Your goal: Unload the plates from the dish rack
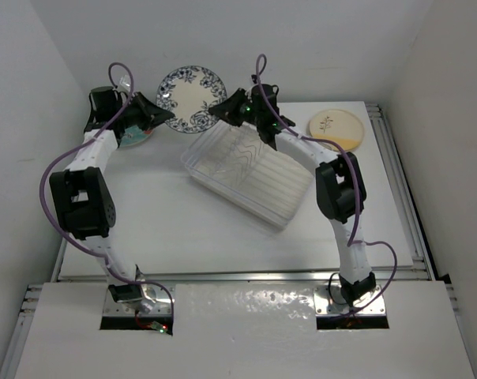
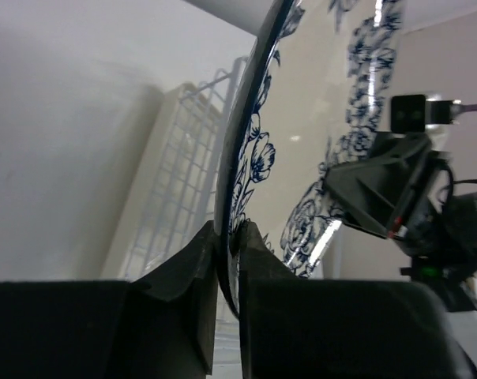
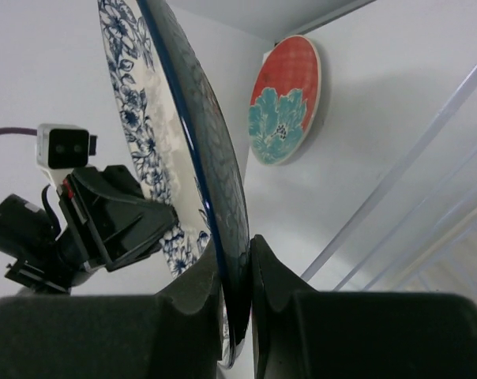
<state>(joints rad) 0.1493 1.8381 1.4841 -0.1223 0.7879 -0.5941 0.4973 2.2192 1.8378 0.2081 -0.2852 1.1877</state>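
Note:
Next, my left gripper goes left in the top view and down and releases atop the red-rimmed plate [image 1: 134, 136], which lies flat outside the rack, below my gripper.
A white plate with a blue floral pattern [image 1: 191, 98] hangs in the air beyond the far left corner of the dish rack [image 1: 250, 178], gripped from both sides. My left gripper [image 1: 163, 114] is shut on its left rim, and in the left wrist view the rim [image 2: 250, 134] runs between the fingers [image 2: 191, 268]. My right gripper [image 1: 219, 110] is shut on the opposite rim, with the plate's edge [image 3: 211, 142] pinched between its fingers [image 3: 274, 272]. The clear rack shows only its wire dividers.
A cream plate with a sprig motif [image 1: 337, 126] lies flat at the far right of the table. A red plate with a teal pattern [image 3: 286, 103] [image 1: 132, 140] lies flat at the far left, partly under my left arm. White walls close in behind.

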